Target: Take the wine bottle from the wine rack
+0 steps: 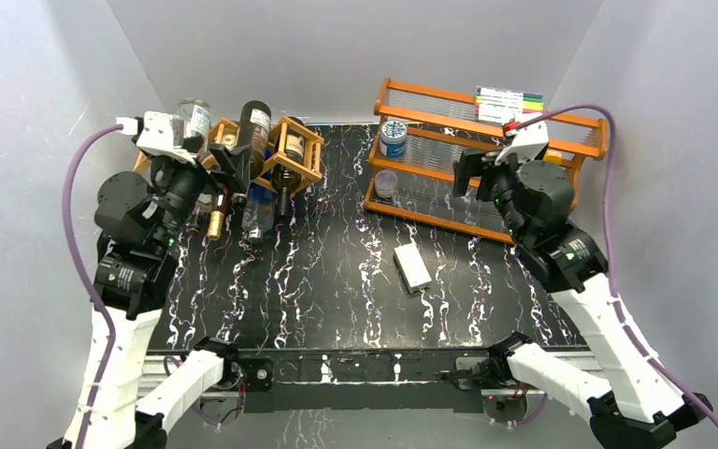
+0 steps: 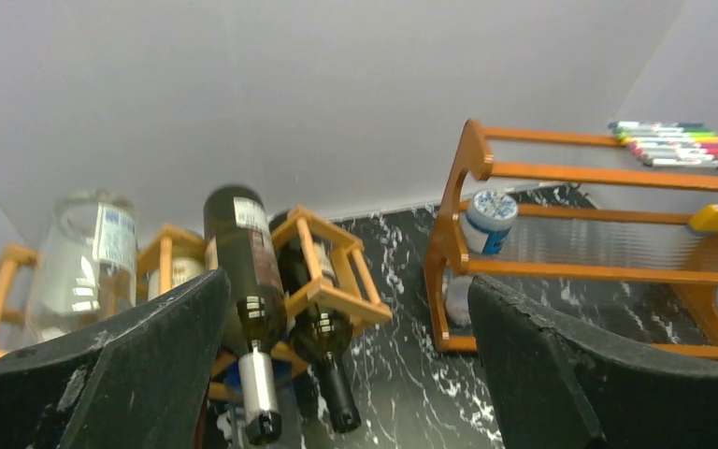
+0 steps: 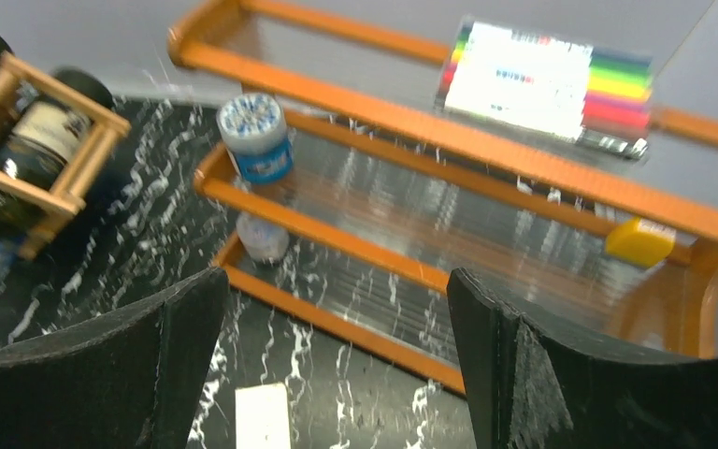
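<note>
My left gripper will tilt downward next and lower onto the silver capsule (image 2: 260,391) below its open fingers, because that neck sticks out clear of the rack.
The wine rack (image 1: 292,157), an orange-brown lattice of thin sticks, stands at the back left of the table. Several bottles lie in it, necks towards me. A dark wine bottle (image 2: 243,271) with a white label and silver capsule rests on top. Beside it, a second dark bottle (image 2: 323,327) with a black capsule fills a cell, and a clear bottle (image 2: 89,257) lies at the left. My left gripper (image 2: 348,285) is open just in front of the rack, gripping nothing. My right gripper (image 3: 337,281) is open and empty, raised before the orange shelf.
A larger orange three-tier shelf (image 1: 491,122) stands at the back right. It carries a marker pack (image 1: 508,101), a white-lidded jar (image 1: 394,137), a small clear container (image 1: 385,182) and a yellow object (image 3: 640,241). A white box (image 1: 412,267) lies on the black marbled table (image 1: 337,299).
</note>
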Tool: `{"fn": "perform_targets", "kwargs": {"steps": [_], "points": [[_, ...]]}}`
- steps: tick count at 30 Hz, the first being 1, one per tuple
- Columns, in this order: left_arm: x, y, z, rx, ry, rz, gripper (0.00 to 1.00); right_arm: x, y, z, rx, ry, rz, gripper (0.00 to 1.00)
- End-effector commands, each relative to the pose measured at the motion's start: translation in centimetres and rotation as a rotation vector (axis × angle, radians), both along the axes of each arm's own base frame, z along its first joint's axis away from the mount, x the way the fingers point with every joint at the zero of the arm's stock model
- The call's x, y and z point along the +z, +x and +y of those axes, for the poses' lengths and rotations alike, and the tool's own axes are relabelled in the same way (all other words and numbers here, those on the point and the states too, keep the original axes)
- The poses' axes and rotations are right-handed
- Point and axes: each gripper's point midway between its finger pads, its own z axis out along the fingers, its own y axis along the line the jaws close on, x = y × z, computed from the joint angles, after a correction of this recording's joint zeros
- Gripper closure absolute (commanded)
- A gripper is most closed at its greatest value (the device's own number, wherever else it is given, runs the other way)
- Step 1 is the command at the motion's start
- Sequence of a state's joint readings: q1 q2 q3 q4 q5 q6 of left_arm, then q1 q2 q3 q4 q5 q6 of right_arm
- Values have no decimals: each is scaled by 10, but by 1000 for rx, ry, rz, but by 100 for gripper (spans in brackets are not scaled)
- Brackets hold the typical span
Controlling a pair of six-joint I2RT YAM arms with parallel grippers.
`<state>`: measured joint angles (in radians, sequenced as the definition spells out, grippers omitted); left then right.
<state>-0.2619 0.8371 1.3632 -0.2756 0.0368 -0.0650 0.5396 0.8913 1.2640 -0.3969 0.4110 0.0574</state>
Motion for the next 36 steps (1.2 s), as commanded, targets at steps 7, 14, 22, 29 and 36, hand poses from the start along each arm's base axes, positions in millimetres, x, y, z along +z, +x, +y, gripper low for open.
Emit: {"fn": "perform_targets", "kwargs": {"steps": [7,14,22,29,36], "points": [[-83,21,21,128,-113,248,2,-66,20,9,-15,66,57,2],[-134,21,22,148,-160,400,2,-94,22,15,-22,169,128,2],[-179,12,18,142,-182,559,2,-98,14,31,58,262,153,2],[-200,9,18,150,-153,700,2,-108,7,48,174,231,183,2],[-212,30,41,308,-73,829,2,-109,4,56,220,230,195,2]]}}
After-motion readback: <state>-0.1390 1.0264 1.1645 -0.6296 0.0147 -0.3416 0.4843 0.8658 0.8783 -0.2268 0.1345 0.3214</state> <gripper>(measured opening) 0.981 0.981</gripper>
